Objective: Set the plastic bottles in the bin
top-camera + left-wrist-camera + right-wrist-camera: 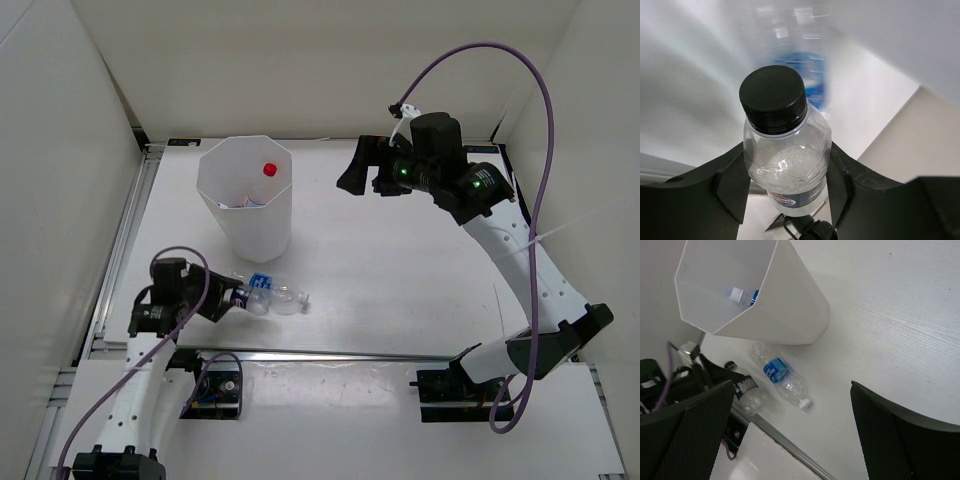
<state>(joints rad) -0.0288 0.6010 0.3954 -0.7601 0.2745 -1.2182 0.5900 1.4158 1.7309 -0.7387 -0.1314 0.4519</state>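
My left gripper should next lift the bottle up and then move it outward over the open top [245,173] of the bin, because the bin's rim is higher than the bottle.
My left gripper [238,296] is shut on a clear plastic bottle with a dark label and black cap [774,100], low over the table's near left. The fingers [730,185] press both sides of its body. Just beyond lies a blue-labelled bottle [280,296] with a white cap [804,402], flat on the table in front of the bin [245,215]. Inside the tall white bin sit a red-capped bottle [268,170] and a white-capped, blue-labelled one [740,294]. My right gripper [365,178] hangs open and empty, high to the bin's right.
White walls enclose the table on three sides. A metal rail [330,355] runs along the near edge, just in front of the held bottle. The right arm [520,260] arches over the right side, with a purple cable [545,120] looping above it.
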